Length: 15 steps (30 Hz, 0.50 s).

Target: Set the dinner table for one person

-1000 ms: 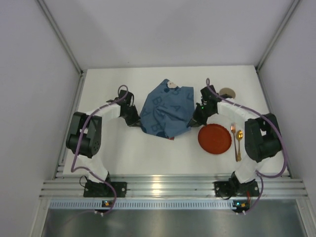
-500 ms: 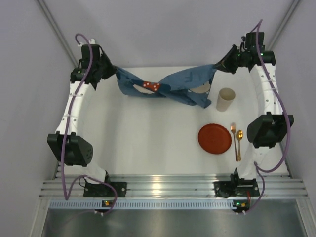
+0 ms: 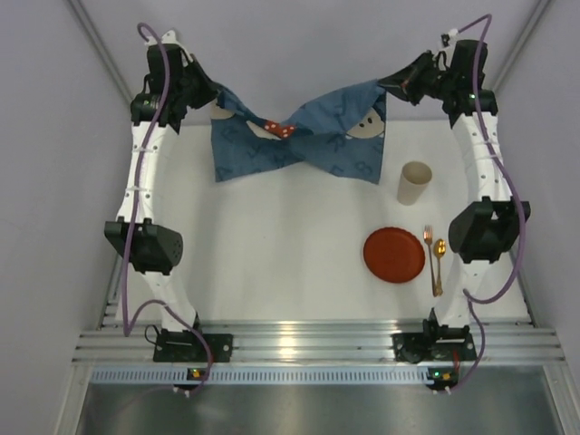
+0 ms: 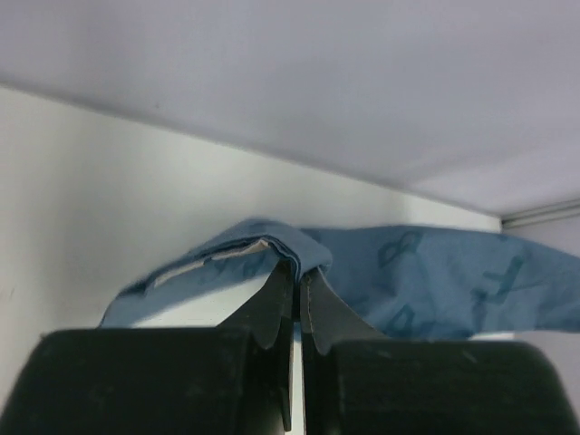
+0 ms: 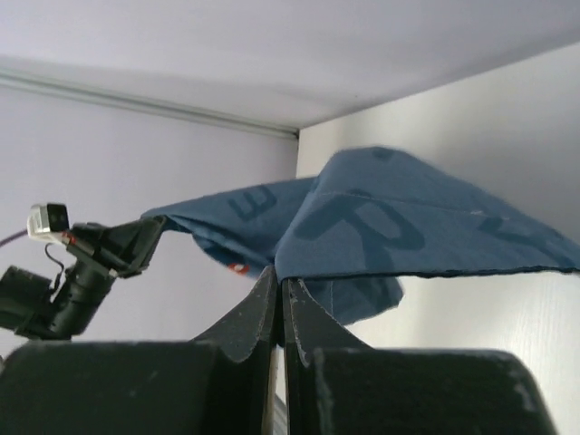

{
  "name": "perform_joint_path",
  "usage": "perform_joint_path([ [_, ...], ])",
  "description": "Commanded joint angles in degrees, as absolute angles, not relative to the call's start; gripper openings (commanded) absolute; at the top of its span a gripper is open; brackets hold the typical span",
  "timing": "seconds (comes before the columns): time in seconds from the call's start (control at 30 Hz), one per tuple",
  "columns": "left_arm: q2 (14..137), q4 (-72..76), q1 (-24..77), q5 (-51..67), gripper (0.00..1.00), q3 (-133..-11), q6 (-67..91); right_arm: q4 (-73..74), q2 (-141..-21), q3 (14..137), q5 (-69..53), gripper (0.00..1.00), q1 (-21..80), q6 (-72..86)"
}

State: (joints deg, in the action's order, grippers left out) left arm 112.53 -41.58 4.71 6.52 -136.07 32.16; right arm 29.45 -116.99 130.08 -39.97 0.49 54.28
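Observation:
The placemat hangs above the table, so my left gripper next moves back and down over the bare tabletop across from the red plate (image 3: pixel 394 255). It releases the placemat's corner there.
The blue letter-printed cloth placemat (image 3: pixel 299 136) hangs stretched between both grippers above the far edge of the white dinner table (image 3: pixel 272 254). It is twisted in the middle, with a red patch showing there. My left gripper (image 3: pixel 214 95) is shut on its left corner (image 4: pixel 290 256). My right gripper (image 3: pixel 388 84) is shut on its right corner (image 5: pixel 299 263). A red plate (image 3: pixel 394 255) lies at the right of the table. A gold fork (image 3: pixel 429 242) and a gold spoon (image 3: pixel 438 265) lie just right of the plate. A beige cup (image 3: pixel 413 183) stands behind the plate.
Grey enclosure walls rise close behind and beside the table. Both arms reach far back along the table's left and right edges. In the right wrist view, the left gripper (image 5: pixel 118 249) shows holding the cloth's far corner.
Both grippers have lifted the cloth off the table's middle and carried it up and back. They moved apart, stretching it between them. The cup came into full view.

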Motion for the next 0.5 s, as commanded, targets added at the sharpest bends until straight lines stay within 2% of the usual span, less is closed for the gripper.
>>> perform_joint_path([
  [0.0,100.42,-42.98,5.27,6.60,0.00,-126.87,28.75,24.26,-103.39,120.46,-42.72,0.00,2.19,49.50],
  [0.03,97.24,-42.28,5.62,5.29,0.00,-121.52,28.04,24.00,-96.40,108.75,-42.19,0.00,2.55,45.65],
  [0.13,83.71,-38.24,7.03,2.73,0.00,-93.71,26.28,29.78,-86.27,92.27,-39.03,0.00,5.43,38.27],
  [0.27,70.86,-39.19,7.03,0.44,0.00,-74.95,26.02,28.40,-74.55,70.88,-33.15,0.00,8.70,37.61],
  [0.33,68.12,-41.39,7.03,-1.75,0.00,-69.98,25.40,27.16,-71.30,59.84,-32.87,0.00,8.96,39.45],
  [0.47,70.04,-46.04,6.86,-7.45,0.00,-61.89,27.59,30.21,-75.31,50.90,-30.59,0.00,9.58,39.03],
])
